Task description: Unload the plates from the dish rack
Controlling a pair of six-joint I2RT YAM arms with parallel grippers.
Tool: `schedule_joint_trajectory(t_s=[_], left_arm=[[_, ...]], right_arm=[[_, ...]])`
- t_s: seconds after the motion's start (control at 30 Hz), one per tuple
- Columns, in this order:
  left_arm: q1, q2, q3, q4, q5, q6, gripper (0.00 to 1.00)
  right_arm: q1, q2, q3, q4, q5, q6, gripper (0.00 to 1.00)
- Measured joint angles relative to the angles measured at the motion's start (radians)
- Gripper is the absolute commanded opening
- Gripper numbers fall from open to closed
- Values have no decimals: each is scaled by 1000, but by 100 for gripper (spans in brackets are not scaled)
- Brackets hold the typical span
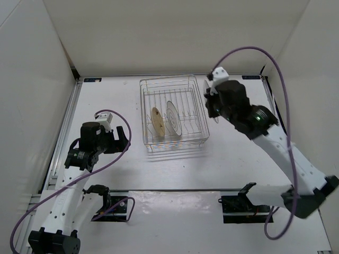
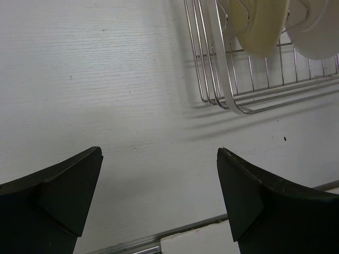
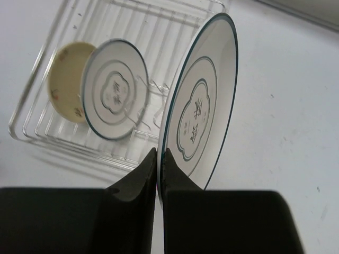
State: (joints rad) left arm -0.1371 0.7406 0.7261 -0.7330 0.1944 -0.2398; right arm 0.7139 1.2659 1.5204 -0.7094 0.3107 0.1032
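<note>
Bare table near the metal bar [image 1: 228, 164] is behind and below my right gripper, so it should next bring the plate back and down there and let go of its rim.
My right gripper [image 3: 160, 159] is shut on the lower rim of a white plate with dark rings [image 3: 204, 106], which is held in the air by the right side of the dish rack [image 3: 21, 135]. In the top view that gripper [image 1: 211, 107] hangs at the right edge of the rack [image 1: 145, 106], and the wrist hides the held plate. A second ringed plate [image 3: 115, 95] [image 1: 174, 117] and a tan plate [image 3: 63, 87] [image 1: 156, 123] stand upright in the rack. My left gripper [image 2: 159, 153] [image 1: 125, 138] is open over bare table, left of the rack's corner [image 2: 228, 90].
White walls close in the table on the left, back and right. A metal rail [image 2: 159, 238] runs along the near table seam. Purple cables [image 1: 275, 69] loop from both arms.
</note>
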Motion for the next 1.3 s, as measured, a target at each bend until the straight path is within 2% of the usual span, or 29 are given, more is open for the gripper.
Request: schedule_joint_trajectory(t_s=[0.13, 0.27, 0.53, 0.8, 0.83, 0.97, 1.1, 1.3], left_arm=[[0, -6, 0, 0, 0, 0, 100], [0, -12, 0, 0, 0, 0, 100], [0, -11, 0, 0, -11, -1, 100], [0, 13, 0, -2, -19, -1, 100], [0, 17, 0, -3, -21, -1, 100], [0, 26, 0, -8, -26, -1, 100], [0, 27, 0, -10, -34, -6, 100], [1, 32, 0, -16, -37, -12, 100]], right_arm=[[0, -232, -173, -60, 77, 23, 0], [-1, -391, -343, -156, 114, 69, 0], [-1, -515, -652, -277, 98, 208, 0], [0, -521, -782, -229, 118, 268, 0], [0, -521, -792, -214, 126, 271, 14], [0, -520, -842, -174, 103, 308, 51], [0, -518, -866, -181, 82, 329, 60], [0, -564, -857, -183, 68, 339, 64]])
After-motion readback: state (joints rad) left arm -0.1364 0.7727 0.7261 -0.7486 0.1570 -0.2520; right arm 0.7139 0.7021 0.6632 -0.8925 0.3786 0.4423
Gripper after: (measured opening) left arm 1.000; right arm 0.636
